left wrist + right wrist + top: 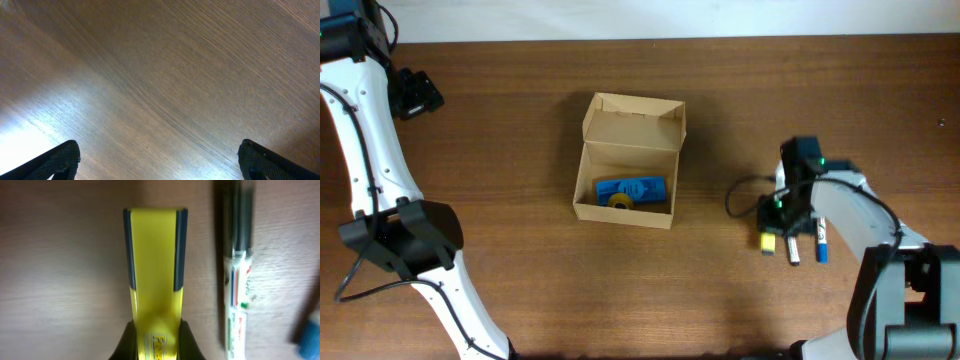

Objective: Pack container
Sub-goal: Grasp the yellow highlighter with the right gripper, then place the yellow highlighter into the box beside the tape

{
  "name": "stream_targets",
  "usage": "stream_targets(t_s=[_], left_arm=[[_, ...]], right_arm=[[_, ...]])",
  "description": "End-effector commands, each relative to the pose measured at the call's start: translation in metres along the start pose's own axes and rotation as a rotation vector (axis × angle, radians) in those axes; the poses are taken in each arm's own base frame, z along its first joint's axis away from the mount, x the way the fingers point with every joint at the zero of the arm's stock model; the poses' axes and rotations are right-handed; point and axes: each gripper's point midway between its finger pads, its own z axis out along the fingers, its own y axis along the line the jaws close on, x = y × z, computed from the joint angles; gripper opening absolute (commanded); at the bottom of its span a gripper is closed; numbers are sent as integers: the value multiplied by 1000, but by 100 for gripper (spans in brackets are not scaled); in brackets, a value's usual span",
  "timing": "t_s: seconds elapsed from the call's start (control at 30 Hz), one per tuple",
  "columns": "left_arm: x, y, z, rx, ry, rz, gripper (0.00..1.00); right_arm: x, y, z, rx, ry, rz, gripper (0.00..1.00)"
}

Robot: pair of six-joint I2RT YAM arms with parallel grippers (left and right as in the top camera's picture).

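Observation:
I need to lift the yellow highlighter with my right gripper toward the left in the overhead view next. Then I should lower it and release it inside the cardboard box [625,189], since the box's lid is open.
The container [620,214] is an open brown cardboard box at the table's middle, its flap lid standing up at the back. A blue whiteboard duster [638,186] and a yellow ring [621,201] lie inside it. My right gripper [786,212] is at the right of the table, low over the wood. In the right wrist view its fingers [155,332] are shut on a yellow tool with dark blue sides [154,255], which also shows in the overhead view [769,241]. My left gripper [417,94] is far left at the back, and its fingers [160,160] are wide open over bare wood.
A white marker with a dark cap [239,280] lies right beside the yellow tool, also visible from overhead [794,250]. A blue marker [821,245] lies just right of it. The table's back edge meets a white wall [620,18].

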Motion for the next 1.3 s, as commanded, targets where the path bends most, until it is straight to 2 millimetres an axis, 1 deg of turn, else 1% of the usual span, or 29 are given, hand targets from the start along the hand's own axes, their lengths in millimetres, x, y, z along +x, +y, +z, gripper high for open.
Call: stream_targets(t_s=[0.0, 0.07, 0.17, 0.27, 0.3, 0.33, 0.4, 0.43, 0.47, 0.57, 0.67, 0.7, 0.77, 0.9, 1.0, 1.1, 1.23, 1.27], left_arm=[[0, 6, -9, -4, -18, 7, 100], [0, 6, -9, -3, -18, 7, 100], [0, 5, -8, -4, -18, 7, 100], [0, 6, -9, -3, -18, 7, 100], [0, 6, -9, -3, -18, 7, 100], [0, 6, -9, -3, -18, 7, 100], [0, 6, -9, -3, -18, 7, 100], [0, 6, -9, -3, -18, 7, 100], [0, 6, -8, -4, -17, 7, 100], [0, 5, -8, -4, -18, 7, 100], [0, 6, -8, -4, -17, 7, 100], [0, 6, -9, -4, -18, 7, 100], [0, 5, -8, -4, -18, 7, 100], [0, 5, -8, -4, -18, 7, 100], [0, 5, -8, -4, -18, 7, 100], [0, 6, -9, -4, -18, 7, 100], [0, 5, -8, -4, -18, 7, 100], [0, 5, -8, -4, -18, 7, 100]], right_arm=[[-47, 31, -62, -34, -177, -118, 4], [-66, 48, -101, -44, -256, -187, 4], [-88, 78, -157, -68, -398, -309, 4], [-100, 115, -212, -82, -554, -515, 4], [-100, 128, -226, -80, -595, -592, 4], [-98, 145, -239, -73, -641, -701, 4], [-94, 167, -248, -64, -687, -836, 4], [-91, 179, -248, -63, -703, -897, 4], [-89, 187, -245, -62, -703, -937, 4], [-81, 214, -220, -58, -648, -1078, 4], [-72, 235, -183, -46, -554, -1215, 4], [-70, 241, -167, -37, -515, -1268, 3], [-67, 250, -142, -21, -454, -1333, 4], [-64, 255, -96, 63, -339, -1388, 4], [-56, 258, -72, 87, -264, -1434, 4], [-48, 261, -54, 82, -209, -1461, 4], [-41, 265, -41, 72, -170, -1480, 4], [-37, 267, -38, 50, -157, -1485, 4]])
